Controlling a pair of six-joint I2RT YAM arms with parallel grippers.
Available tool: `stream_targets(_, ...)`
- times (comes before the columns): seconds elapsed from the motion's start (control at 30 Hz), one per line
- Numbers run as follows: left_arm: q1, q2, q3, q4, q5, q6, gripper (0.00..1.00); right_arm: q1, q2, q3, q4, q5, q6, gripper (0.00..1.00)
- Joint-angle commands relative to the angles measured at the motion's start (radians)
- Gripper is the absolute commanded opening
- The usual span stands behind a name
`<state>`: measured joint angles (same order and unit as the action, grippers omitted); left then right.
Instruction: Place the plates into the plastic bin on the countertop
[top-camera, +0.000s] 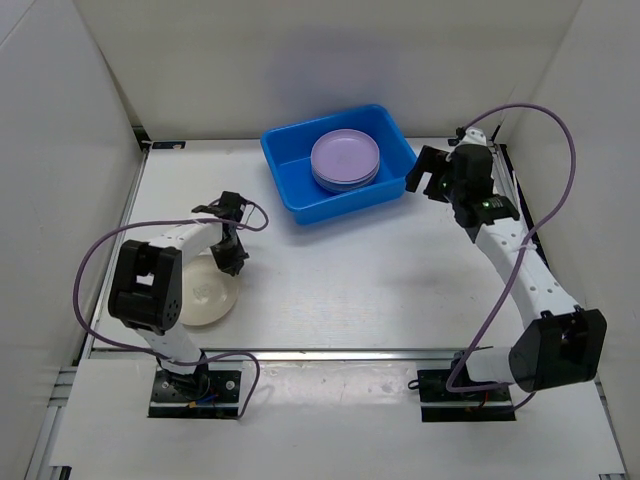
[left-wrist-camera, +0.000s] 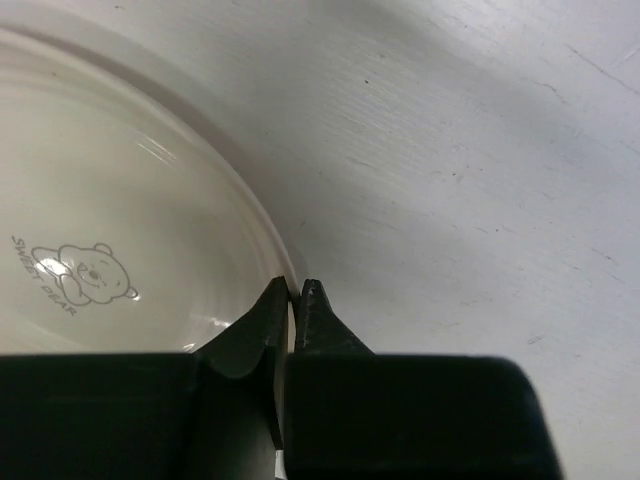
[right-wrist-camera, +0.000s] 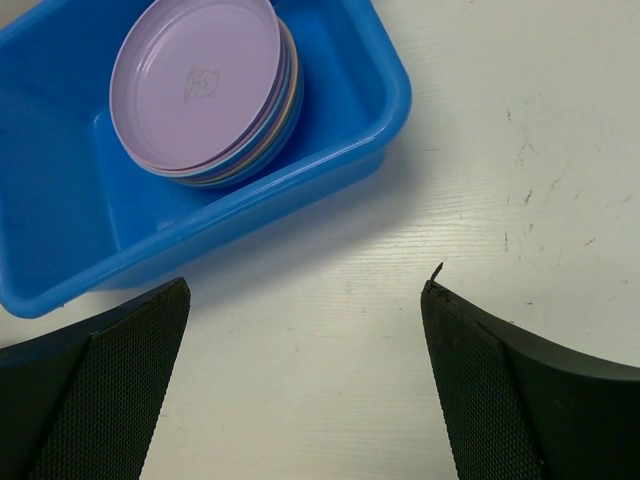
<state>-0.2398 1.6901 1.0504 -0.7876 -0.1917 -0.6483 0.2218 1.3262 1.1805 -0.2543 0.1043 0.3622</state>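
Note:
The blue bin (top-camera: 290, 190) already has a stack of plates in it, so the robot's left gripper will next lift, carry the cream plate outward over the purple plate (top-camera: 345, 156) and let go of the cream plate's rim.
A cream plate (top-camera: 205, 292) lies on the white countertop (top-camera: 350, 280) at the near left. My left gripper (top-camera: 233, 258) is shut on its right rim; in the left wrist view the jaws pinch the rim of the cream plate (left-wrist-camera: 110, 250), left gripper (left-wrist-camera: 295, 290). The blue plastic bin (top-camera: 290, 190) stands at the back centre and holds a stack of plates with a purple plate (top-camera: 345, 156) on top. My right gripper (top-camera: 426, 175) is open and empty just right of the bin. The right wrist view shows the bin (right-wrist-camera: 60, 200), the stack (right-wrist-camera: 200, 80) and the open right gripper (right-wrist-camera: 305, 300).
White walls enclose the countertop on three sides. Metal rails run along the edges, one along the near edge (top-camera: 330, 353). A purple cable (top-camera: 545, 170) loops over the right arm and another (top-camera: 95, 270) beside the left arm.

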Motion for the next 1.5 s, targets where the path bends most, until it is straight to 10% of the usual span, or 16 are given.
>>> stream_targets(0.0,-0.006,-0.018,0.006,0.033,0.003,0.009,0.10,0.001,-0.045,-0.019,0.039,0.055,-0.006,0.99)
stream_targets(0.47,-0.110,-0.172,0.459,0.109,-0.157,0.347,0.10,-0.013,-0.107,-0.055,0.021,0.092,-0.019,0.99)
stream_targets(0.9,-0.335,0.543,1.437,0.027,0.100,0.740,0.10,-0.098,-0.081,-0.055,-0.037,0.031,0.006,0.99)
stream_targets(1.47,-0.385,0.776,1.436,0.447,0.187,0.734,0.10,-0.157,-0.071,-0.055,-0.077,-0.025,0.018,0.99)
